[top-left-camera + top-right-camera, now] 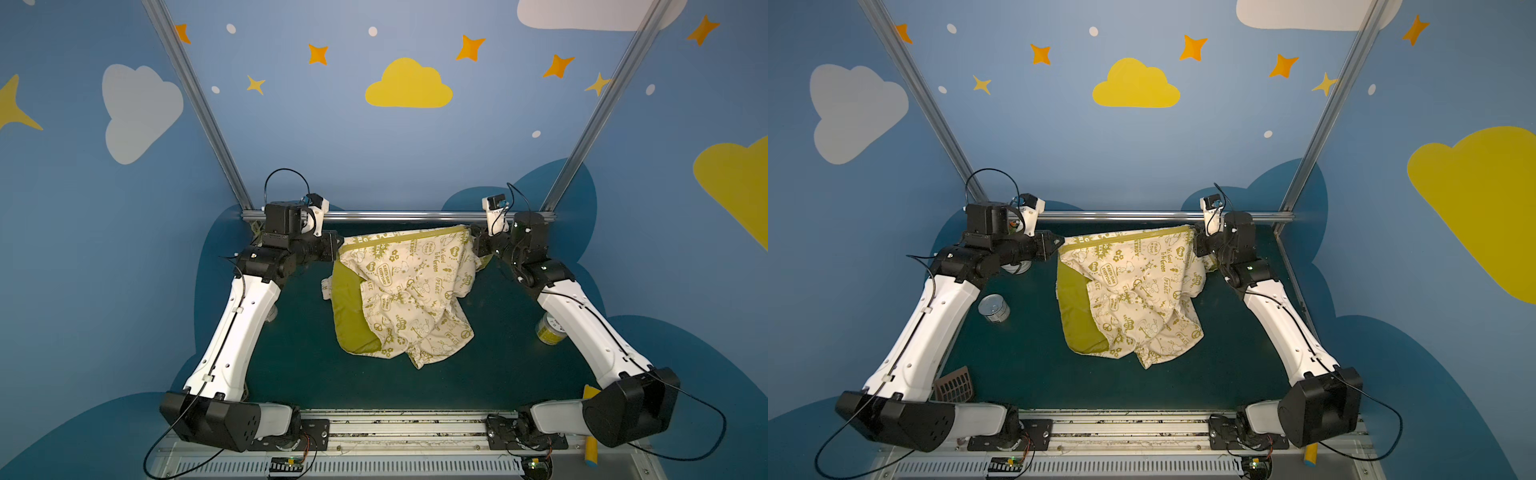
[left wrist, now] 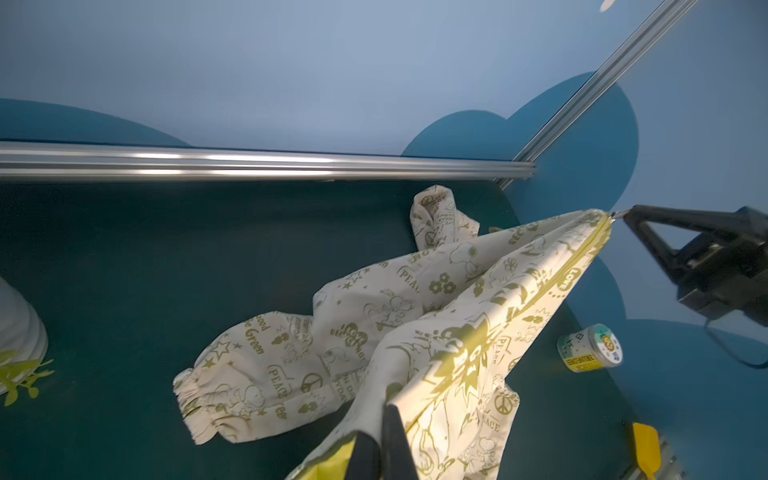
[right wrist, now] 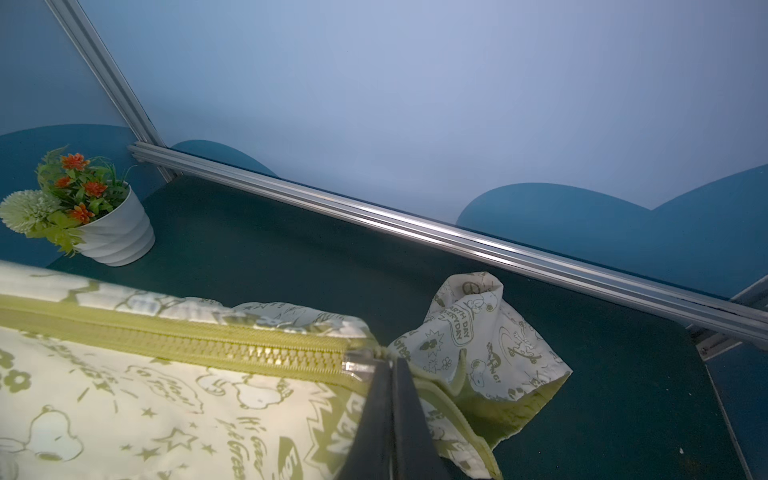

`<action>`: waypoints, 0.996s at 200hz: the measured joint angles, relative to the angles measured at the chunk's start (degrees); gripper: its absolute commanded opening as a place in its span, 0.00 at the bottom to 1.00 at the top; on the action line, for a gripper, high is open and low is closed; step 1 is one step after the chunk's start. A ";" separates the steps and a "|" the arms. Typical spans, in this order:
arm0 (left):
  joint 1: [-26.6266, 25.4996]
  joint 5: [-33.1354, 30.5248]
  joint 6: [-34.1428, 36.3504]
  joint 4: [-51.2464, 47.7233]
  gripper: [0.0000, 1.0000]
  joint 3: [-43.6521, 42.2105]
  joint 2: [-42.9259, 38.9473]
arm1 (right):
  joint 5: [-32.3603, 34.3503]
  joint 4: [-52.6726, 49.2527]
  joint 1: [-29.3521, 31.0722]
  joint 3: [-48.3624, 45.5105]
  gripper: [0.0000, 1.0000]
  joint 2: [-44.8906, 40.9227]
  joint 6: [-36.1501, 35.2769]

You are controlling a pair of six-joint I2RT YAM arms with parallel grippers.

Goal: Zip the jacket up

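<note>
My left gripper moves down and back next to release the jacket (image 1: 415,291) on the bare tabletop (image 1: 319,326) beside the lining, as that spot lies below it toward my base.
The jacket (image 1: 415,291) (image 1: 1142,291), cream with olive prints and yellow-green lining, hangs stretched between both grippers near the back rail, its lower part slumped on the dark green table (image 1: 299,353). My left gripper (image 1: 338,245) (image 1: 1061,241) (image 2: 386,411) is shut on the jacket's fabric at the left end of the olive zipper strip (image 1: 399,240) (image 3: 232,349). At the right end, my right gripper (image 1: 471,232) (image 1: 1194,232) (image 3: 388,363) is shut on the silver zipper pull (image 3: 359,368). The teeth left of the pull are meshed. A sleeve (image 3: 478,332) lies behind.
A back rail (image 1: 395,216) runs just behind the jacket. A metal can (image 1: 993,308) lies left, a labelled jar (image 1: 549,328) (image 2: 590,348) right. A flower pot (image 3: 112,232) stands in the back left corner. A brown grid piece (image 1: 953,384) and a yellow tool (image 1: 590,432) sit near the front.
</note>
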 measured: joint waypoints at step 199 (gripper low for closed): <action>12.61 4.79 -1.86 1.60 0.04 -24.57 -1.53 | 12.79 -13.33 -10.29 -18.88 0.00 -5.95 21.53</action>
